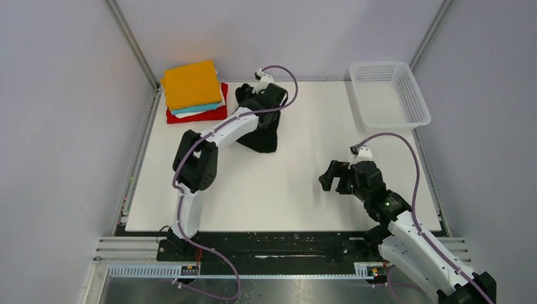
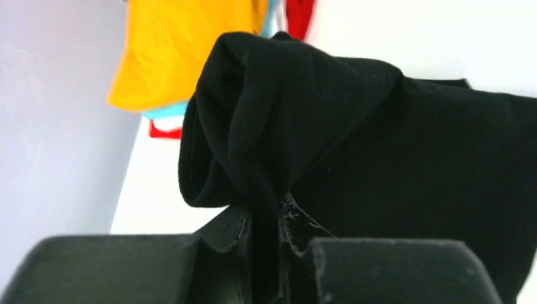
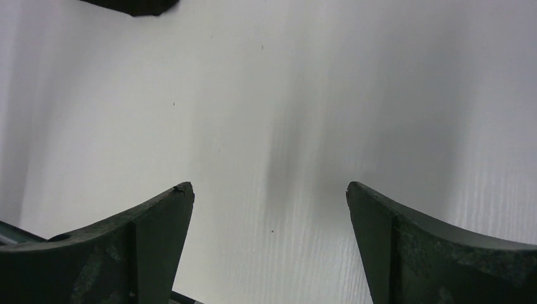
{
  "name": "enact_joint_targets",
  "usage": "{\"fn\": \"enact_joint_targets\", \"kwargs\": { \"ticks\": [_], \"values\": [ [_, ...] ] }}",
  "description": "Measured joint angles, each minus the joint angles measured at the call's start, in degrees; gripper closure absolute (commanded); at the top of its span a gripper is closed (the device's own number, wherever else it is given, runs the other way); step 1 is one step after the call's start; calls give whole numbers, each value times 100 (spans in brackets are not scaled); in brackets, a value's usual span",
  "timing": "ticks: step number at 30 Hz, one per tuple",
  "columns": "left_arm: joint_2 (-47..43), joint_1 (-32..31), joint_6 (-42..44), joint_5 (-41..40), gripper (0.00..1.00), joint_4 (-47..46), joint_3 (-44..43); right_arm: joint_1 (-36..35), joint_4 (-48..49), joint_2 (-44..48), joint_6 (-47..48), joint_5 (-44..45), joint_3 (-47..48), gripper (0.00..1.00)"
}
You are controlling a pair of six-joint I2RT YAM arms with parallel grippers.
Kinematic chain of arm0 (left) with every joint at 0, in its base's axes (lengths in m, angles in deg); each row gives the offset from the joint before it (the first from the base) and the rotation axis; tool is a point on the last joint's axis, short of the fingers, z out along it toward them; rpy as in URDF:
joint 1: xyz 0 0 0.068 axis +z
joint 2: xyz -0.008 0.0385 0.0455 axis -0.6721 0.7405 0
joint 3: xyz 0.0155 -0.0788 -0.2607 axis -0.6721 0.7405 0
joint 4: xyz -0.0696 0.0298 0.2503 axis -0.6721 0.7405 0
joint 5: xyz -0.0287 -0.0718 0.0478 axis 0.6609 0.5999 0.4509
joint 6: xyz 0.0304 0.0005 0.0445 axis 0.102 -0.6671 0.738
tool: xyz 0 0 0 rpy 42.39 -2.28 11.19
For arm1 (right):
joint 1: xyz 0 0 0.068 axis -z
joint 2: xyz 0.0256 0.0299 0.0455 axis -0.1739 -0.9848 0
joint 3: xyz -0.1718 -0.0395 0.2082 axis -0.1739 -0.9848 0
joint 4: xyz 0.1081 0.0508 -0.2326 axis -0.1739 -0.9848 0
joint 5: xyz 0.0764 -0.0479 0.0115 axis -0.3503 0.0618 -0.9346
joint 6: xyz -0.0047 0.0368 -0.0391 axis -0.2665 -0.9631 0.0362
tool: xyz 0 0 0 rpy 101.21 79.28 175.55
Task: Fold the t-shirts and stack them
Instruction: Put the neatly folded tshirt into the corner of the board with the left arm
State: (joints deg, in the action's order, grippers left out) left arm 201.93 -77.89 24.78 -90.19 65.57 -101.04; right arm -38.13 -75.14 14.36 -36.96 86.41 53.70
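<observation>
The robot's left gripper needs to move outward and to the left in the top view, over the orange shirt (image 1: 192, 83) (image 2: 177, 44), and let go of the black shirt, the only shirt that is still unstacked.
A black t-shirt (image 1: 261, 135) hangs from my left gripper above the back middle of the white table (image 1: 297, 183), partly hidden under my left arm. My left gripper (image 1: 248, 96) is shut on a fold of the black shirt (image 2: 297, 120), right beside the stack. The stack at the back left has an orange shirt (image 1: 192, 83) on top, then teal and white edges, and a red shirt (image 1: 196, 115) at the bottom. The orange shirt (image 2: 177, 44) also shows in the left wrist view. My right gripper (image 1: 330, 177) is open and empty above bare table, its gap (image 3: 270, 196) showing only the tabletop.
A white plastic mesh basket (image 1: 387, 94) stands at the back right corner. Grey walls close in the table on the left, back and right. A black rail (image 1: 272, 244) runs along the near edge.
</observation>
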Motion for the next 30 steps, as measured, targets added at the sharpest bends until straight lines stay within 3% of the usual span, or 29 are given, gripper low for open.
{"fn": "enact_joint_targets", "kwargs": {
  "ticks": [6, 12, 25, 30],
  "values": [
    [109, 354, 2448, -439, 100, -2249, 52, 2, -2, -48, 72, 192, -20, 1],
    [737, 750, 3543, -317, 100, -2625, -1272, 2, -15, -323, 133, 295, -20, 0],
    [1189, 1694, 3705, 732, 100, -1814, -3357, 2, -22, -566, 195, 439, -20, 0],
    [1207, 1993, 3259, 1163, 100, -1499, -3475, 2, -22, -778, 195, 437, -20, 1]
  ]
}}
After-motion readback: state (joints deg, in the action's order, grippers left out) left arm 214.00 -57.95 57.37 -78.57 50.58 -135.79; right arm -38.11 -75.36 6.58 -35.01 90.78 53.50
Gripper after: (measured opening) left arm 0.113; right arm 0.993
